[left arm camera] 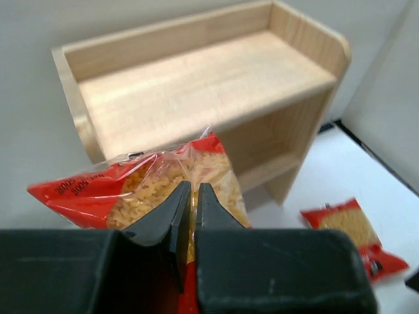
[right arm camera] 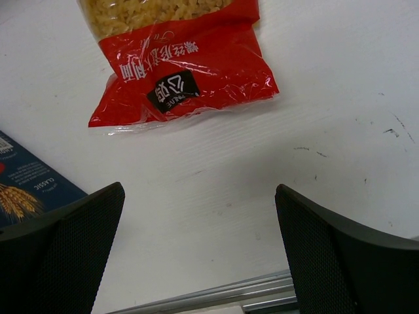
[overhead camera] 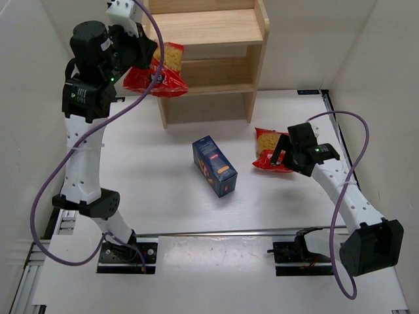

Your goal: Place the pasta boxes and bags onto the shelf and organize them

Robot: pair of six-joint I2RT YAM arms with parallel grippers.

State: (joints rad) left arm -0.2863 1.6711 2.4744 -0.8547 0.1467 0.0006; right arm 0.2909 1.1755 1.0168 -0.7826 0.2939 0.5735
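The red bag should go outward with my left gripper, to the gripper's right in the top view, onto the shelf's empty top level [overhead camera: 178,28] [left arm camera: 141,111] and be let go there, because the level is that way.
My left gripper [overhead camera: 145,60] is raised high and shut on a red pasta bag [overhead camera: 159,72], which hangs in front of the left side of the wooden shelf [overhead camera: 216,29]. In the left wrist view the fingers [left arm camera: 177,203] pinch the bag [left arm camera: 131,186] just short of the shelf's top tier [left arm camera: 190,85]. The second red bag [overhead camera: 270,149] lies flat on the table at the right; my right gripper [overhead camera: 283,156] is open just above its near end. It also shows in the right wrist view [right arm camera: 180,62]. The dark blue pasta box [overhead camera: 214,165] lies in the middle of the table.
White walls close in the table on the left, back and right. A metal rail [overhead camera: 222,232] runs across the near edge by the arm bases. The shelf's lower tier [overhead camera: 219,75] is open beneath the top one.
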